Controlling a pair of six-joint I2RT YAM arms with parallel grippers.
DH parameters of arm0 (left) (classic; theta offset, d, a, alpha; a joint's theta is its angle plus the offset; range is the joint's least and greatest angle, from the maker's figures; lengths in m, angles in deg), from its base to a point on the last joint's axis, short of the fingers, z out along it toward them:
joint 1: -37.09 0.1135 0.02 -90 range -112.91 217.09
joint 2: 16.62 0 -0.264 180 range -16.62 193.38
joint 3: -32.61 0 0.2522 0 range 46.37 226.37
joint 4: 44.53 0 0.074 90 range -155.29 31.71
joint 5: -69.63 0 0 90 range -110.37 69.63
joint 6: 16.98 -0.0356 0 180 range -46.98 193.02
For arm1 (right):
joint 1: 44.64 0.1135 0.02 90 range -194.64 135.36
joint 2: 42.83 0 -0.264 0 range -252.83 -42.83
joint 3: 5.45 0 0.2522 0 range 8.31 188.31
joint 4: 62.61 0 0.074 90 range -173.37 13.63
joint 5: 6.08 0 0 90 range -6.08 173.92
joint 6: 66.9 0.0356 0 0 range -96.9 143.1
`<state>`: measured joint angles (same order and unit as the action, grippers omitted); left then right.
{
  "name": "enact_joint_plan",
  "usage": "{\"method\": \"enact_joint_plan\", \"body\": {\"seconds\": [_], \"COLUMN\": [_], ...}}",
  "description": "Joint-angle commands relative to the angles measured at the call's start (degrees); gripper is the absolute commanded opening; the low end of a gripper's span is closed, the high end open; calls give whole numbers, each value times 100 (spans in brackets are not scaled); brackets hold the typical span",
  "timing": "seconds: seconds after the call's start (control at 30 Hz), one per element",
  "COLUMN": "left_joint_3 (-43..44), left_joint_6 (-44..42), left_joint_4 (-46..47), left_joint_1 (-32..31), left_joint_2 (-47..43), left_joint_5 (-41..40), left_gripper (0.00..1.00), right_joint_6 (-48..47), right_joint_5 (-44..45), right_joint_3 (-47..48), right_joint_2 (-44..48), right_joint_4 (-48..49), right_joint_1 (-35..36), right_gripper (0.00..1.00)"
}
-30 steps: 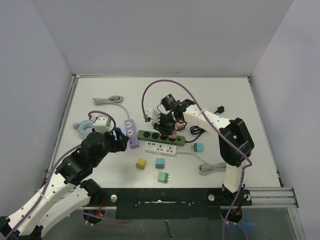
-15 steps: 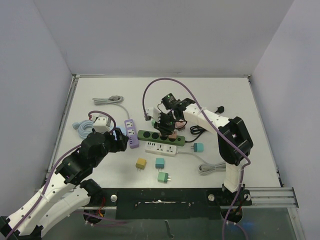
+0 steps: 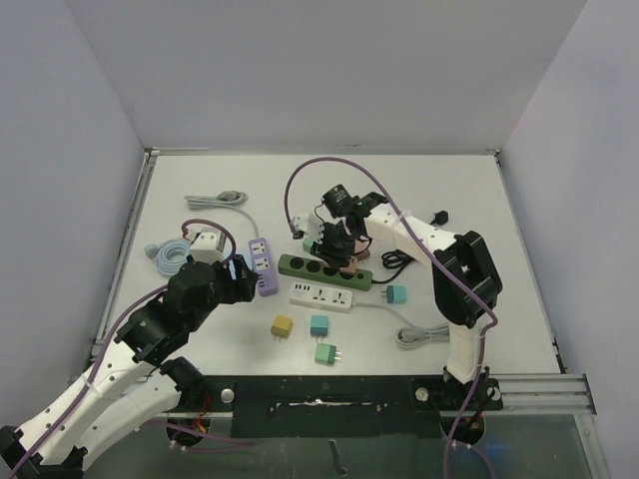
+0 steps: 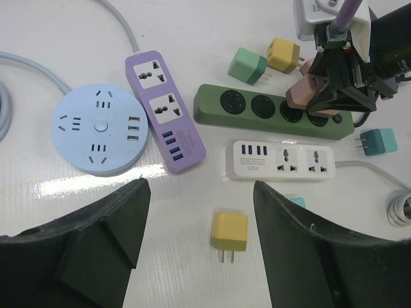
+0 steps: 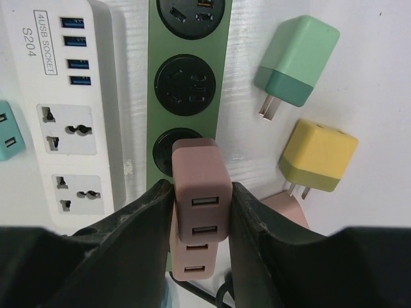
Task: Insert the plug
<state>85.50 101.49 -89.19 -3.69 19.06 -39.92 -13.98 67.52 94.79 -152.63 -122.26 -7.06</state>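
The third round socket below is partly uncovered past the pink plug. My right gripper should next move toward the purple strip, lower the plug and let go.
A pink plug with two USB ports sits between the fingers of my right gripper, which is shut on its sides. It stands over the third round socket of the green power strip, partly covering it. A second pink plug shows just behind it on the same strip. From the top view, the right gripper is over the strip's right half. My left gripper hangs open above the table near a yellow plug, holding nothing.
A white power strip lies in front of the green one, a purple strip to its left, and a round blue hub beyond that. Loose plugs lie around: yellow, teal, green, teal. Cables lie at the back.
The right gripper with the pink plug has shifted slightly over the green strip. The left arm has edged a little forward.
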Motion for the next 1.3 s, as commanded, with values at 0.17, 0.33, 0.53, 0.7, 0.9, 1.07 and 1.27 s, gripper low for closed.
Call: {"method": "enact_joint_plan", "body": {"seconds": [0.17,0.33,0.53,0.7,0.9,1.07,1.27], "left_joint_3": [41,37,40,42,40,41,37], "left_joint_6": [27,27,35,36,62,62,62], "left_joint_4": [138,136,136,130,122,119,113], "left_joint_1": [16,17,15,17,17,17,17], "left_joint_2": [18,17,-2,-9,-68,-79,-78], "left_joint_5": [-111,-115,-119,-132,-171,-177,-183], "left_gripper": [64,64,64,64,64,64,64], "right_joint_6": [-245,-269,-156,124,410,623,830], "right_joint_5": [380,423,764,1101,1445,1360,1081], "right_joint_3": [509,790,904,772,372,225,881], "right_joint_2": [-337,-649,-975,-1097,-1026,-962,-1416], "right_joint_4": [-594,-880,-951,-653,-279,137,-114], "right_joint_1": [-60,-42,29,147,355,384,317], "right_gripper": [25,7,2,0,0,0,0]}}
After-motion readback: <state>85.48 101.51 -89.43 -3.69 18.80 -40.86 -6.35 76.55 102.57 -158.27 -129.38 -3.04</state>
